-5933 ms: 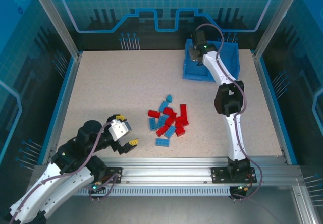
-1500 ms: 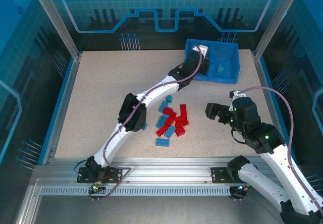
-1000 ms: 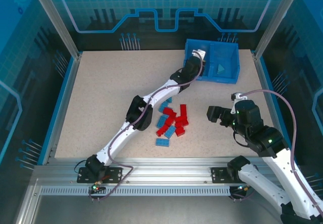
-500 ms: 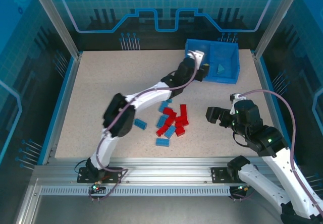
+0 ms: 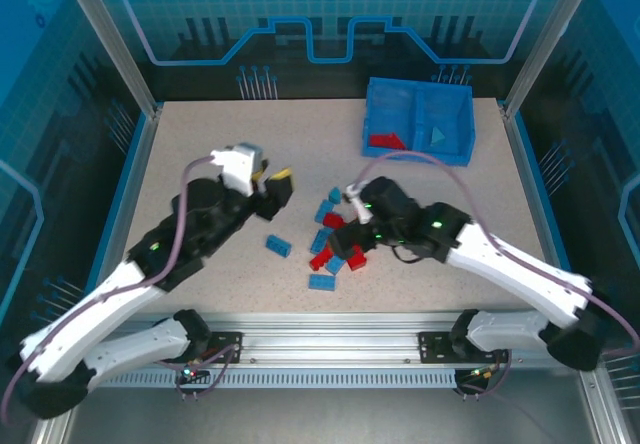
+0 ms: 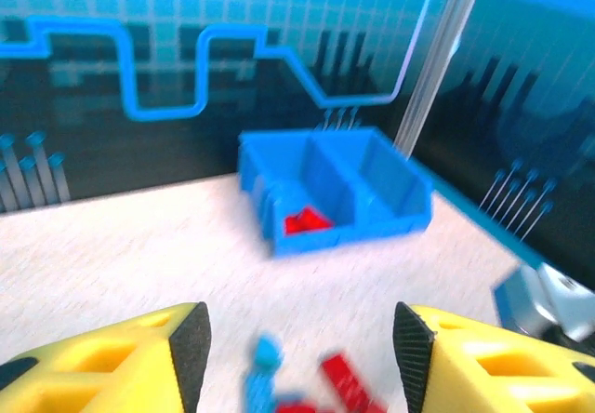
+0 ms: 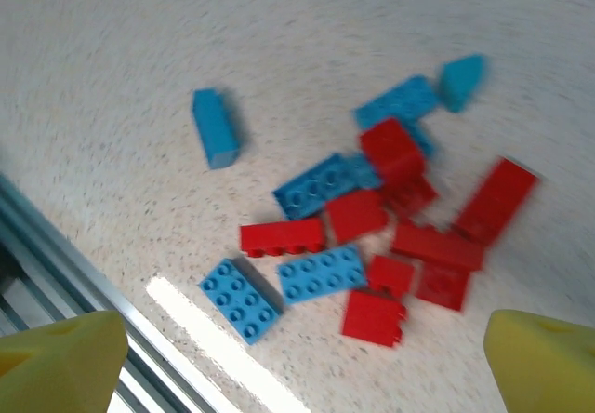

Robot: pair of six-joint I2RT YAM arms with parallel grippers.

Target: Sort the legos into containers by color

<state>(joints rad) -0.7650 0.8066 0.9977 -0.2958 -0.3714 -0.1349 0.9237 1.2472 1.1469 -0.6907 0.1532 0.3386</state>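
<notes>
I will next move my right gripper down and across, away from the pile, over the blue lego lying apart, since bare tabletop around it gives my fingers room.
Red and light blue legos point(image 5: 338, 241) lie in a loose pile mid-table, seen close in the right wrist view as legos point(image 7: 372, 218). One blue lego point(image 5: 279, 247) sits apart on the left of the pile. The blue bin point(image 5: 470, 124) stands at the back right; its left container holds a red lego point(image 5: 385, 142), its right one a light blue lego point(image 5: 438, 136). My left gripper point(image 5: 276, 182) hangs open left of the pile, facing the bin point(image 6: 344, 236), nothing between its fingers point(image 6: 191, 353). My right gripper point(image 5: 343, 214) hovers open over the pile, empty.
Low blue rails edge the table on the left and right, with dark printed panels behind. The aluminium rail point(image 5: 330, 344) carrying the arm bases runs along the front, close below the pile. Both arms reach toward the table's centre.
My left arm has pulled back from the bin to the left of the pile, its jaws opening; a red lego now shows in the left container. My right arm has swung over the pile.
</notes>
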